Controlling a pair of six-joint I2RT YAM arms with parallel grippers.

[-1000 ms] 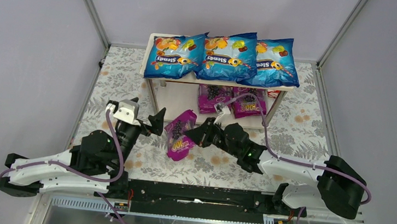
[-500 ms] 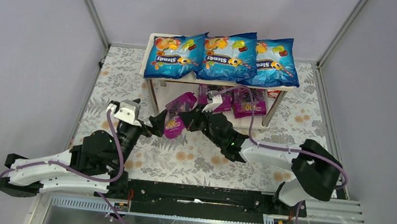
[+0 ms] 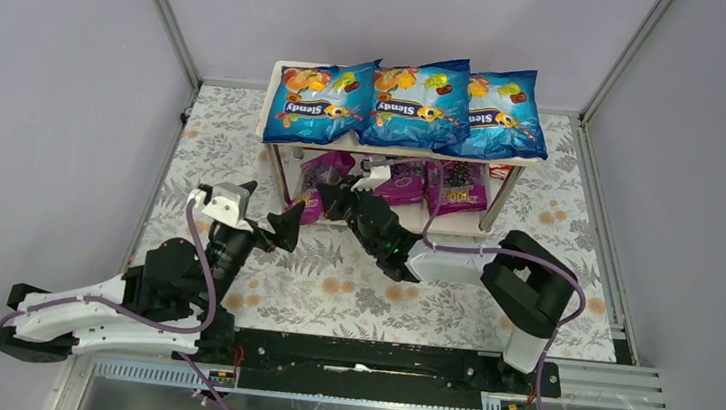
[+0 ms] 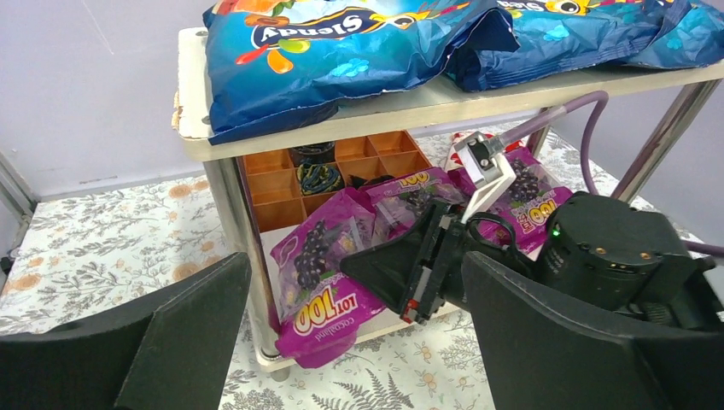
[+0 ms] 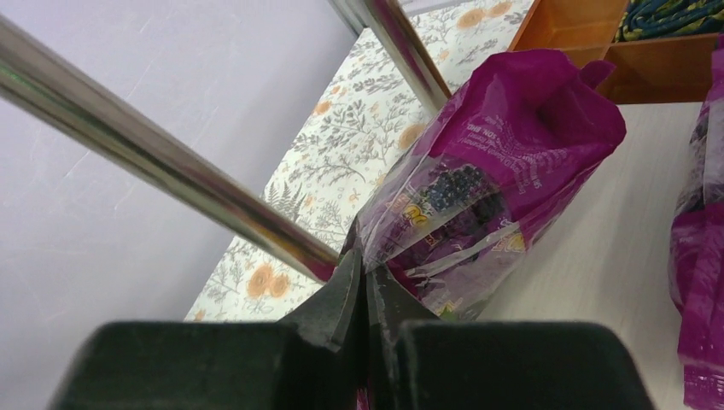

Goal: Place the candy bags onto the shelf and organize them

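Observation:
The robot's right gripper should next push the bag it is holding away from the robot's base, deeper over the lower board (image 5: 559, 224) and slightly toward the neighbouring magenta bag.
Three blue candy bags (image 3: 419, 100) lie side by side on the top board of the shelf (image 3: 344, 147). Two magenta bags (image 3: 456, 186) lie on the lower board. My right gripper (image 3: 331, 200) is shut on the edge of a third magenta bag (image 4: 329, 273), seen close up as the held bag (image 5: 487, 179). This bag leans on the left of the lower board, its bottom hanging over the front edge beside the left front post (image 4: 230, 222). My left gripper (image 3: 271, 204) stands open and empty just in front of the shelf, facing that bag.
An orange divided tray (image 4: 341, 162) with dark items sits behind the shelf's lower tier. A floral cloth (image 3: 350, 294) covers the table. Grey walls close in on three sides. The right arm's purple cable (image 4: 555, 120) loops under the top board.
My right arm carried the magenta bag from over the cloth forward and left, onto the left part of the lower board. The left gripper stayed open and barely shifted.

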